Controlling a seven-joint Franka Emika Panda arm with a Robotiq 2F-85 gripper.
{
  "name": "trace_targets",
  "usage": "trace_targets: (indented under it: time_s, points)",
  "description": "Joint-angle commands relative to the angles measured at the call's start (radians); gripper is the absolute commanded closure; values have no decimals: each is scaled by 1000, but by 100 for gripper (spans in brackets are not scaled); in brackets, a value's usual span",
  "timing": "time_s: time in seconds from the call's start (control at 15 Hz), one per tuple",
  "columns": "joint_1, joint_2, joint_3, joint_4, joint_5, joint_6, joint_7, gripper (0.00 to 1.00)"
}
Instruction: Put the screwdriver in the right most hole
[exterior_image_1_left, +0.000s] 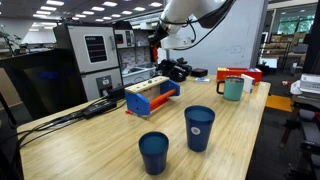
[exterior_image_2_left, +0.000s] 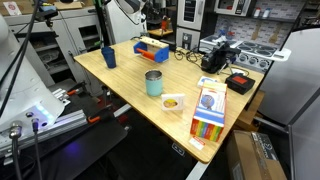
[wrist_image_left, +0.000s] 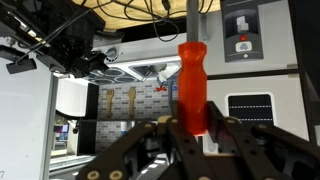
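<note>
The gripper lowers the screwdriver (wrist_image_left: 192, 85), its stem first, to one end of the blue rack's top bar below the gripper next. It then releases the red handle.
In the wrist view my gripper (wrist_image_left: 193, 128) is shut on the red handle of the screwdriver (wrist_image_left: 192, 85). Its thin metal shaft points toward the top of that picture. In both exterior views the gripper (exterior_image_1_left: 158, 45) (exterior_image_2_left: 143, 15) hangs in the air above the long rack with blue end plates (exterior_image_1_left: 150, 97) (exterior_image_2_left: 152, 48), well clear of it. The rack stands near the table's far edge. The holes in its top bar can be seen in both exterior views, and the rack is out of the wrist view.
Two blue cups (exterior_image_1_left: 154, 152) (exterior_image_1_left: 199, 128) stand near the front of the wooden table (exterior_image_1_left: 90, 140). A teal mug (exterior_image_1_left: 232, 89), a red box (exterior_image_2_left: 238, 82), a black device (exterior_image_2_left: 215, 58) and a boxed set of children's books (exterior_image_2_left: 208, 112) lie on it. Cables run beside the rack.
</note>
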Motion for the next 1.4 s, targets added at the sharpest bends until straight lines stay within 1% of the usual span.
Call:
trace_targets:
  time_s: [0.0, 0.2, 0.47, 0.73, 1.07, 1.33]
  points:
    - [-2, 42, 8, 36, -19, 16, 66, 93]
    - [9, 58, 13, 21, -33, -4, 121, 93]
    - [29, 51, 4, -17, -59, -49, 153, 93]
    - [33, 28, 2, -59, -83, -92, 164, 93]
    - [29, 18, 4, -83, -110, -108, 171, 93]
    - [22, 27, -2, -75, -139, -102, 185, 93]
